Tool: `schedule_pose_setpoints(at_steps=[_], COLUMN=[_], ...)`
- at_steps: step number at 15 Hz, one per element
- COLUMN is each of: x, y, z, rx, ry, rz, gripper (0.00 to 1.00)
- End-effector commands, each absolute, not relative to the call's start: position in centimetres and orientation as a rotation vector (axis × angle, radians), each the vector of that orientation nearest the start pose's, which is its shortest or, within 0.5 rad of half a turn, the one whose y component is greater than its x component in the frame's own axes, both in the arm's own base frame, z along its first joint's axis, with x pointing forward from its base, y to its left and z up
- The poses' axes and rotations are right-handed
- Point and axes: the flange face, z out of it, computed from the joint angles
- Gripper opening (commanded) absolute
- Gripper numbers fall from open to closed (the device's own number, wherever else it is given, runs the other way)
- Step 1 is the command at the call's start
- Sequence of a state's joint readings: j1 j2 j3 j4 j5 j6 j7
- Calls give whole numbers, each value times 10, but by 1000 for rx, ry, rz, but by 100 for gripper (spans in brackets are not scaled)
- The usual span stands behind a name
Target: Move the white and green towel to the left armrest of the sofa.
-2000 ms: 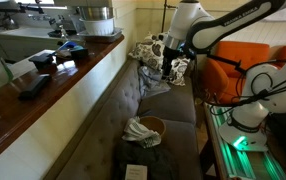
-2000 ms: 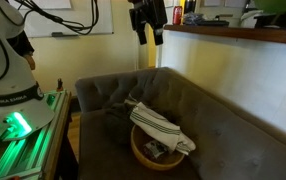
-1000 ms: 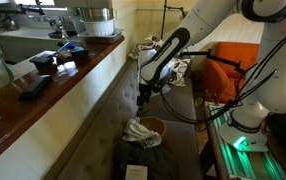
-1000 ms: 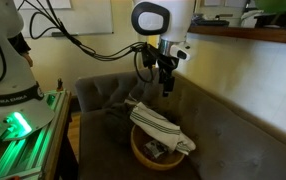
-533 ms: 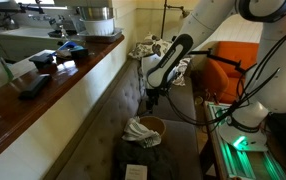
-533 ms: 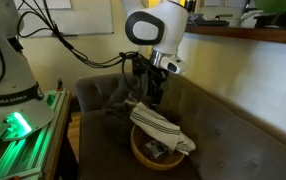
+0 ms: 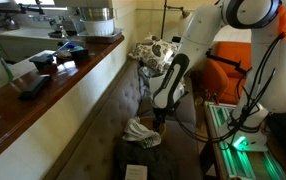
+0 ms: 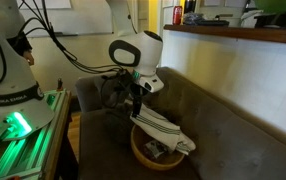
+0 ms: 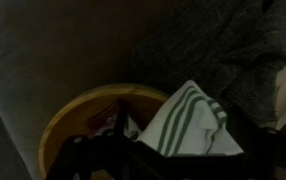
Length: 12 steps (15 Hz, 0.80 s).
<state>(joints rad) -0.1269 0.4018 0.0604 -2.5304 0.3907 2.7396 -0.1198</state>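
Observation:
Next, my gripper moves outward and down onto the striped towel's near end [image 8: 148, 115] [image 9: 190, 115], since that end is below and a little outward of the gripper's open fingers.
The white and green striped towel [image 8: 164, 129] lies draped over a wooden bowl [image 8: 141, 153] on the seat of the grey sofa [image 8: 223, 130]. It also shows in an exterior view [image 7: 139, 130] and in the wrist view [image 9: 188, 125], where it covers part of the bowl's rim [image 9: 78, 112]. My gripper [image 8: 139, 110] hangs just above the towel's near end, also seen in an exterior view [image 7: 159, 122]. In the wrist view its dark fingers [image 9: 178, 165] stand apart on both sides of the towel, open and empty. A sofa armrest [image 8: 91, 92] lies behind the bowl.
A wooden counter [image 7: 53, 85] with clutter runs along the sofa's back. A pile of patterned cushions [image 7: 155, 50] sits at the sofa's far end. An orange chair [image 7: 233, 65] and a green-lit robot base [image 8: 18, 125] stand beside the sofa. A white book [image 7: 135, 172] lies on the seat.
My arm has swung down from high above the sofa's end to just over the towel and bowl. The towel and the bowl have not moved.

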Motion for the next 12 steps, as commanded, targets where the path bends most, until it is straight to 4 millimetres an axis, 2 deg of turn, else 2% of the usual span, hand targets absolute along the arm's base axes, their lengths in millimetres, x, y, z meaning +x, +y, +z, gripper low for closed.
schedule_pose_setpoints(at_steps=[1,4,7,8,9,11,12], x=[424,438,456,462,466,470,470], y=[2,21,24,25,26,25,23], z=[87,69,51,48,46,48,52], rx=[-2925,-2979,-3028,-3044,-3061,-3101,-3124], ry=[493,387,335,334,334,358,383], rz=[152,42,-39,-58,-77,-136,-176], gripper=[100,100,100,96,74,69,61])
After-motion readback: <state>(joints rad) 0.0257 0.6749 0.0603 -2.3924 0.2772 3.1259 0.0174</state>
